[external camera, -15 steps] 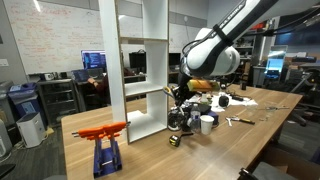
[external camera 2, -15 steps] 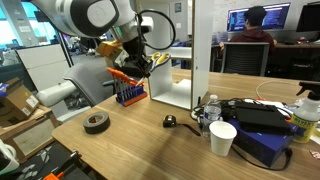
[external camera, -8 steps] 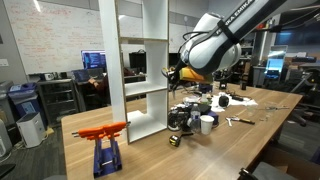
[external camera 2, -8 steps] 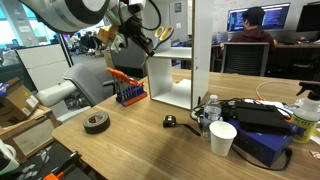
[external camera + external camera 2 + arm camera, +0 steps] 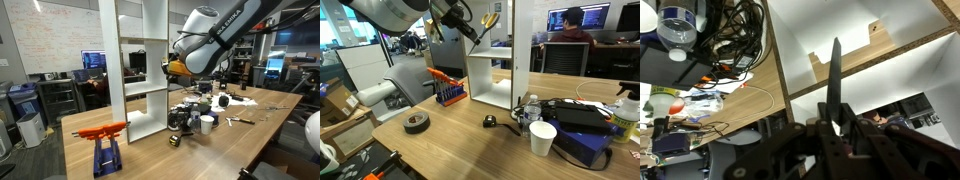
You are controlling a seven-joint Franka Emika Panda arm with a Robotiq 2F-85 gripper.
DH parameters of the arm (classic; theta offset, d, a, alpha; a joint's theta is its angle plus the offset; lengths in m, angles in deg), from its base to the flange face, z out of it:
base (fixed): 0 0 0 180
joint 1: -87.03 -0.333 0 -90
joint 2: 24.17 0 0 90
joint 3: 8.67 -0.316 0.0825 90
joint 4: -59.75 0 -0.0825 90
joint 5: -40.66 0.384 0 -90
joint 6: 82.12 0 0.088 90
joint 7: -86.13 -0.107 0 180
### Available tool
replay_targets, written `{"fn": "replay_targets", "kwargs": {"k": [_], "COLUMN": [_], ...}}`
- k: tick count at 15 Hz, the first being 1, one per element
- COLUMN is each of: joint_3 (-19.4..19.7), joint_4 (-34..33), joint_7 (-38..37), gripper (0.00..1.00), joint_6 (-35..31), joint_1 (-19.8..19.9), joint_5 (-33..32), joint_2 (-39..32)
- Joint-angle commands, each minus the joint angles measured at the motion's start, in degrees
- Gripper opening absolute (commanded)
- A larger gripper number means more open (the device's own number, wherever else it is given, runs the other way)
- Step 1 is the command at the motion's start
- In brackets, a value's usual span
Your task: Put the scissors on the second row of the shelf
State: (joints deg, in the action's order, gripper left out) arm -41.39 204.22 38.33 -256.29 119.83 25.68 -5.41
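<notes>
The scissors still hang beside the shelf, so my gripper will next turn, move outward over the shelf's middle board and then go down to release.
My gripper is shut on the scissors, whose yellow handles show beside the fingers. I hold them in the air next to the tall white shelf, about level with one of its middle boards and well above the table. In an exterior view the gripper and the scissors are just left of the shelf's white upright. In the wrist view the dark blades stick up from between my fingers toward the shelf boards.
An orange bar on a blue stand stands near the table's end and also shows in an exterior view. A tape roll, a white cup and a pile of black gear and cables lie by the shelf's foot.
My gripper has risen with the scissors and moved closer to the shelf's side. Nothing on the table has moved.
</notes>
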Motion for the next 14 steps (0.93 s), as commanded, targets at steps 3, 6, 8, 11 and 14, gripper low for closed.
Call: {"fn": "replay_targets", "kwargs": {"k": [3,6,8,11,14], "joint_3": [-7.8,-11.3,-12.5,-15.3,-19.2], "joint_4": [-5.7,-8.3,-10.3,-13.8,-17.4], "joint_7": [0.3,1.3,1.6,0.4,-3.5], "gripper": [0.02,0.02,0.02,0.02,0.02], "joint_6": [2.9,3.6,3.5,3.5,3.6], "joint_1": [0.6,2.4,3.5,7.3,13.0], "joint_5": [-2.5,-5.6,-8.0,-13.5,-21.0], "joint_2": [-2.8,-4.6,-6.3,-9.2,-11.4]}}
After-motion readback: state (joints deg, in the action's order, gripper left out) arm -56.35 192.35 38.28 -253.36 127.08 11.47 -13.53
